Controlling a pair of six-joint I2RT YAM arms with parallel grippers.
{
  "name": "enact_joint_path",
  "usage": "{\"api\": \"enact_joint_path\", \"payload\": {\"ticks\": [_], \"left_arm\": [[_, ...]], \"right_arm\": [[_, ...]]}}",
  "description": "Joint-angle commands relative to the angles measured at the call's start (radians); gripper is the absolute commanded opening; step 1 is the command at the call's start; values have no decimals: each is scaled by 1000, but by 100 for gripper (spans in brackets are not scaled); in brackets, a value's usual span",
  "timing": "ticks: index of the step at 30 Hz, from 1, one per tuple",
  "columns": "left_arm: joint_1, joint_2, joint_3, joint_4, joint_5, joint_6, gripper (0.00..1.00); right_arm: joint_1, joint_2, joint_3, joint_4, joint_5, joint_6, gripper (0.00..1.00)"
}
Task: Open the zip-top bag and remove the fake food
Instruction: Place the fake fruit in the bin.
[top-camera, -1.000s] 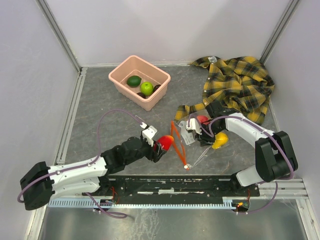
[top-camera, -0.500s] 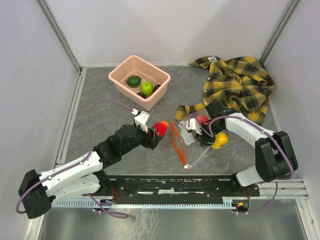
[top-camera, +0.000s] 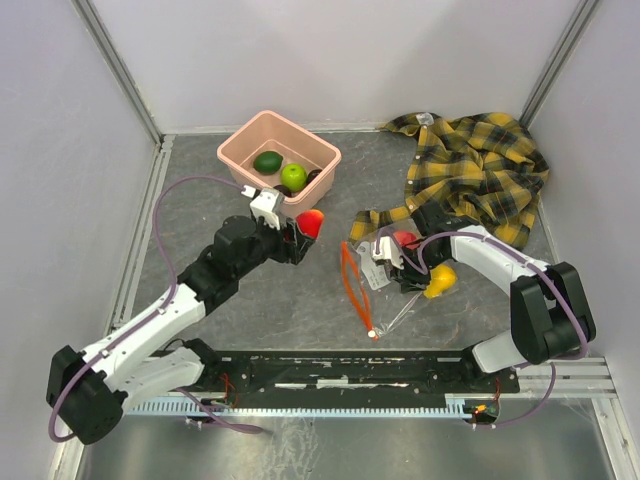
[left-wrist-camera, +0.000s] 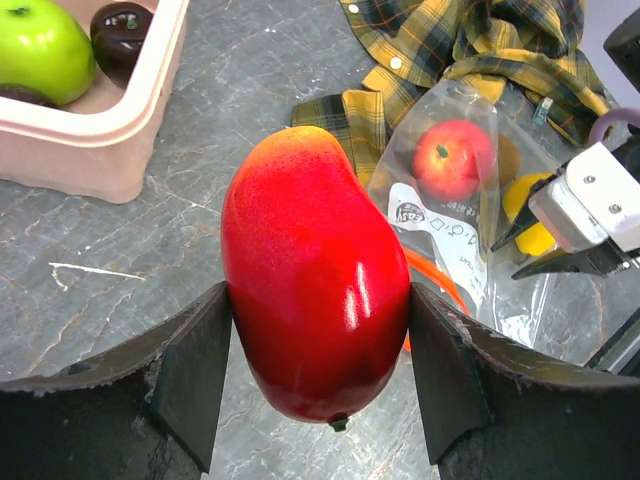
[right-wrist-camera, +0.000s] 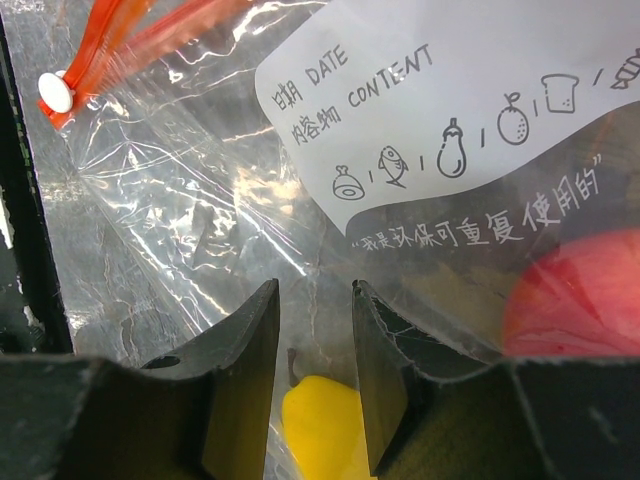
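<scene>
My left gripper carries the red-and-orange fruit (left-wrist-camera: 310, 270) outward over the pink tub's near corner (left-wrist-camera: 92, 98) next and releases, since that corner, with other fruits beside it, is outward.
My left gripper (top-camera: 305, 228) is shut on a glossy red-and-orange fake fruit (left-wrist-camera: 310, 270), held off the table just in front of the pink tub (top-camera: 240, 160). The zip-top bag (top-camera: 372, 272) lies flat to the right with its orange zip strip (top-camera: 352, 285) gaping. A red apple (top-camera: 405, 238) and a yellow fruit (top-camera: 440, 281) are still inside it. My right gripper (right-wrist-camera: 315, 300) is part-open over the clear bag (right-wrist-camera: 200, 170), and the yellow fruit (right-wrist-camera: 320, 430) lies just beyond its jaws under the plastic.
The tub holds a light green apple (top-camera: 293, 176), a dark green fruit (top-camera: 267, 161) and two dark brown ones (left-wrist-camera: 122, 30). A yellow-and-black plaid shirt (top-camera: 480, 160) is heaped at the back right, and one sleeve reaches the bag. Grey walls close in three sides.
My left gripper has carried the red fruit up and to the left, from beside the bag's mouth towards the tub. The right arm and the bag have stayed put.
</scene>
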Motion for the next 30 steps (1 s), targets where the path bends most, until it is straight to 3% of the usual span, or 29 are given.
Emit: {"api": "enact_joint_path", "payload": {"ticks": [1, 14, 30], "left_arm": [[51, 34, 81, 13, 63, -15, 28], [206, 120, 153, 79, 184, -44, 28], [312, 229, 181, 218, 196, -108, 28]], "right_arm": [[-3, -26, 38, -13, -31, -1, 43], [-3, -27, 38, -18, -31, -5, 43], [-3, -31, 38, -31, -42, -13, 43]]}}
